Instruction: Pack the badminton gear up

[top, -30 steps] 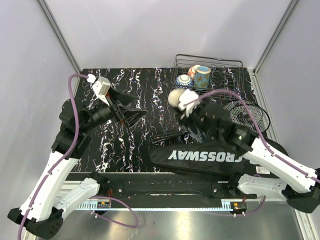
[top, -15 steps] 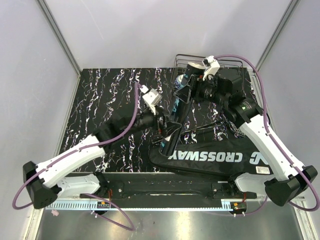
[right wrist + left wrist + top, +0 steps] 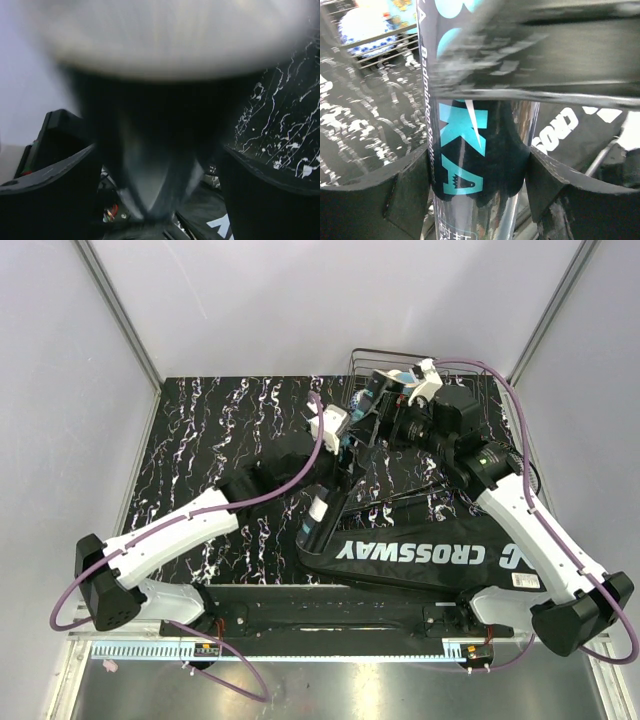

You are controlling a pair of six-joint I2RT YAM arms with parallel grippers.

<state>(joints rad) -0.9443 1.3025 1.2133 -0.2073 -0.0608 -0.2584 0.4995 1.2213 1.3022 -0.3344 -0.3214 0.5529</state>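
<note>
The robot's left gripper needs to carry the tube (image 3: 325, 502) to the left in the top view next and down onto the bare marbled tabletop to release it, since that part of the tabletop is clear.
The dark teal-lettered tube (image 3: 325, 502) leans from the bag's left end up toward the basket. My left gripper (image 3: 342, 455) is shut on its middle; in the left wrist view the tube (image 3: 470, 125) fills the gap between the black fingers (image 3: 410, 195). My right gripper (image 3: 380, 420) is opening around the tube's upper end; the right wrist view shows the tube (image 3: 150, 150) blurred, with a pale cap on top. The black "CROSSWAY" bag (image 3: 420, 555) lies along the near edge. The racket's thin shaft (image 3: 400, 498) shows behind the bag, its head mostly under the right arm. No shuttlecocks show.
A wire basket (image 3: 455, 368) with painted ceramic cups stands at the back right, just behind my right gripper; its wires (image 3: 375, 42) show in the left wrist view. The black marbled tabletop (image 3: 220, 430) stretches to the left.
My left arm swung in from the table's left, came down and closed on the tube. My right gripper moved back toward the basket, already holding the tube's upper end.
</note>
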